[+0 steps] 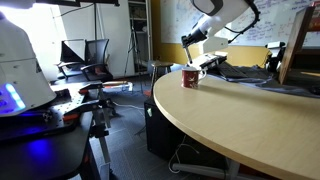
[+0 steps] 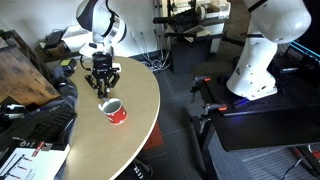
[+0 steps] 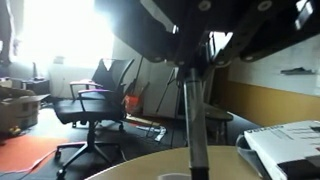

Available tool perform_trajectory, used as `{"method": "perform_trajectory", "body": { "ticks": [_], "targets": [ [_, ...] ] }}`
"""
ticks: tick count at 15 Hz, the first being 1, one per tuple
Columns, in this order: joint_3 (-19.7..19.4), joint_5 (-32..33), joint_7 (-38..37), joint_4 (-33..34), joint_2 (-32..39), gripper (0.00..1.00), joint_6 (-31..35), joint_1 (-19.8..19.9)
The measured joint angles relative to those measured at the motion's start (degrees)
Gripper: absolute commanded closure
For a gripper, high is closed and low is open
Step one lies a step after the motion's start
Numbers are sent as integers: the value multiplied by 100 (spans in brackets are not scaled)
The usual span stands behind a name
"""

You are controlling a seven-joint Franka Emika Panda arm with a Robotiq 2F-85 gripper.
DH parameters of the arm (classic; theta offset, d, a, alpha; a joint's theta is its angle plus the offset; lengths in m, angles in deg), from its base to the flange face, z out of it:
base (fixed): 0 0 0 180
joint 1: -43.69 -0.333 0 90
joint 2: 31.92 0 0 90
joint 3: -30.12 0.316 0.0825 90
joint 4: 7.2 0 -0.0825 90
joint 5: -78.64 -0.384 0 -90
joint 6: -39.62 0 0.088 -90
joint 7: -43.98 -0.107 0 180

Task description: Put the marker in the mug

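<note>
The gripper should next lower the down-pointing marker over the mug's opening and release it inside, because the mug's pale rim is below, close by the marker's tip.
The red mug (image 1: 190,77) with a pale rim stands on the round wooden table (image 1: 250,125), near its edge; it also shows in an exterior view (image 2: 115,111). My gripper (image 1: 190,43) hangs above the table close to the mug, and appears behind it in an exterior view (image 2: 101,80). In the wrist view my gripper (image 3: 192,60) is shut on the slim dark marker (image 3: 192,115), which points straight down. A pale rim edge, probably the mug's (image 3: 172,177), shows just left of the marker's tip.
Dark bags and a laptop (image 1: 240,70) lie on the table behind the mug. A wooden board (image 2: 25,70) and cluttered papers (image 2: 30,150) sit at one table side. A white robot body (image 2: 262,50) and office chairs (image 1: 90,60) stand off the table.
</note>
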Motion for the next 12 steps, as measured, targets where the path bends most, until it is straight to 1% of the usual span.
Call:
{"method": "perform_trajectory", "body": {
  "ticks": [2,3,4,5,9,10,11,12],
  "targets": [
    [-144,-181,-2,93,185,95,0,-72],
    [-200,-295,-5,119,262,71,2,-83],
    [-248,-409,-24,134,331,54,20,-90],
    [-304,-507,-63,139,388,49,38,-104],
    [-513,-790,-515,132,417,19,103,-200],
    [-572,-812,-733,105,363,10,249,-267],
    [-640,-814,-948,50,267,3,445,-359],
    [-697,-814,-1162,-39,138,0,659,-460]
  ]
}}
